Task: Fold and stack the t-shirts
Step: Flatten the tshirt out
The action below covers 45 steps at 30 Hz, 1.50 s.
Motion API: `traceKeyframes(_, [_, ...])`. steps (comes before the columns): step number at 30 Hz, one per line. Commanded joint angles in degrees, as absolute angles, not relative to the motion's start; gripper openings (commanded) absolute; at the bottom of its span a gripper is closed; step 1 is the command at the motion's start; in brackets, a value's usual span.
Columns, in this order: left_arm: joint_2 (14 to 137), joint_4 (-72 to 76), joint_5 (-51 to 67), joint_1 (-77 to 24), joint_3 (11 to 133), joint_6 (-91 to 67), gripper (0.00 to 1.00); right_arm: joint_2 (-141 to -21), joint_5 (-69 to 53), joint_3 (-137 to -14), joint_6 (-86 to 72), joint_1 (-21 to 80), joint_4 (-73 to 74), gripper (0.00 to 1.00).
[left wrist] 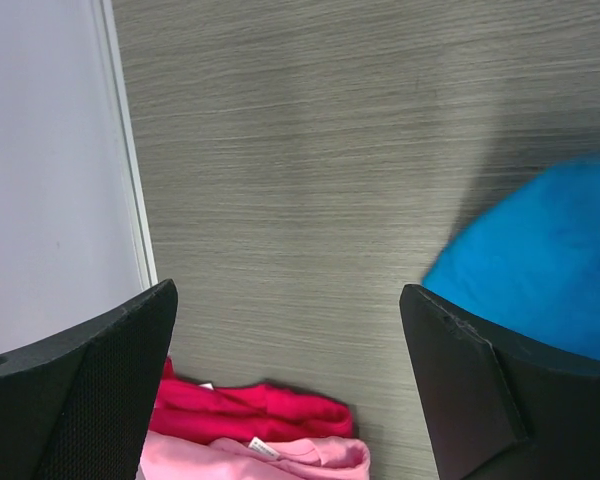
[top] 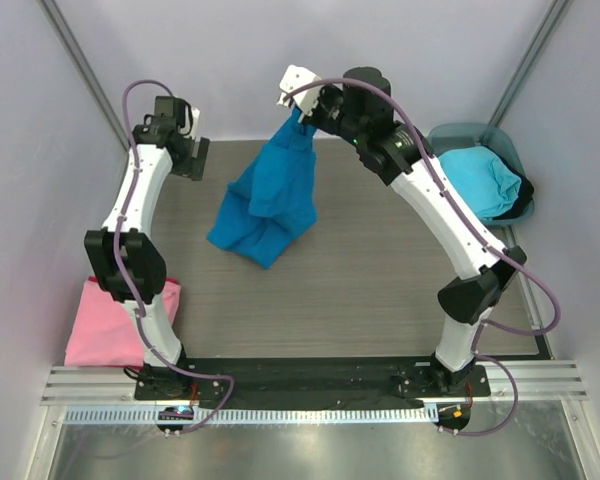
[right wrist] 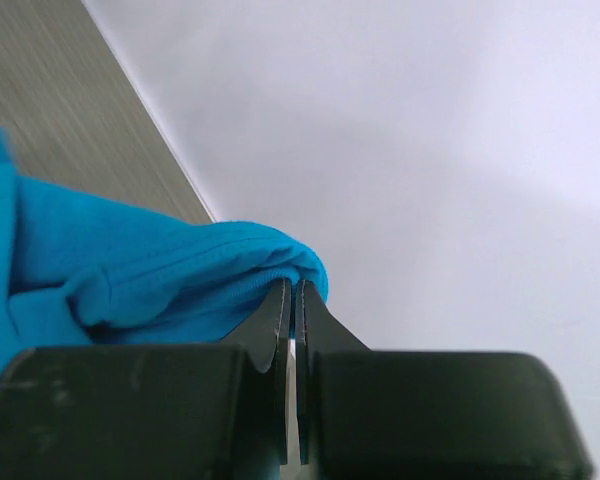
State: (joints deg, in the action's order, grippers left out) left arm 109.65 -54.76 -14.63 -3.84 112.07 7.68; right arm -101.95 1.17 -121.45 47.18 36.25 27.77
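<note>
My left gripper needs to move back and down next, onto the near edge of the blue shirt. That edge lies free on the table to the right in the top view.
A deep blue t-shirt (top: 270, 195) hangs crumpled from my right gripper (top: 298, 112), which is shut on its top edge at the back of the table; its lower part rests on the table. In the right wrist view the jaws (right wrist: 296, 290) pinch a fold of the blue cloth (right wrist: 130, 275). My left gripper (top: 193, 158) is open and empty at the back left, left of the shirt; its view shows the blue shirt (left wrist: 550, 270) at right. A folded pink t-shirt (top: 105, 325) lies at the near left, over a red cloth (left wrist: 250, 408). A cyan t-shirt (top: 480, 180) lies in the tub.
A translucent teal tub (top: 503, 140) stands at the back right, in the table's corner. Pale walls close the back and both sides. The grey wood-grain table (top: 380, 280) ends at a metal rail at the near edge.
</note>
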Motion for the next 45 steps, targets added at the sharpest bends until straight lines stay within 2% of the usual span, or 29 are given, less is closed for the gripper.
traceKeyframes(1, [104.3,-52.6,-12.5,-3.3,111.3,6.7,0.92,-104.7,2.2,-131.0,44.0,36.0,26.0,0.01])
traceKeyframes(4, [101.1,-50.8,-7.5,-3.3,107.9,6.5,0.91,-105.9,5.0,-131.3,44.6,35.2,26.0,0.01])
traceKeyframes(8, [98.9,-51.4,-0.2,-4.2,103.5,8.0,0.86,-105.0,9.1,-120.3,44.5,30.7,26.9,0.01])
traceKeyframes(11, [97.8,-54.3,8.8,-6.1,99.2,10.6,0.78,-103.3,8.7,-112.1,41.3,28.7,26.7,0.01])
traceKeyframes(15, [98.6,-58.4,13.9,-10.8,94.1,16.0,0.71,-102.6,10.6,-104.6,39.2,26.1,26.7,0.01])
traceKeyframes(21, [100.7,-55.3,7.9,-15.2,83.8,17.7,0.61,-101.9,10.2,-100.7,38.8,24.8,26.7,0.01])
traceKeyframes(27, [103.9,-53.3,4.1,-15.9,79.2,18.2,0.59,-102.1,9.3,-99.9,37.4,23.5,26.9,0.01])
traceKeyframes(30, [105.9,-52.7,3.7,-16.0,79.0,17.8,0.54,-102.4,9.0,-99.7,37.0,23.0,27.0,0.01])
traceKeyframes(38, [109.3,-51.5,2.8,-16.7,79.8,17.0,0.48,-102.7,8.3,-99.3,36.4,22.9,27.0,0.01])
traceKeyframes(45, [112.1,-51.0,2.6,-16.9,80.0,17.0,0.37,-102.8,8.4,-99.5,36.4,22.4,27.0,0.01])
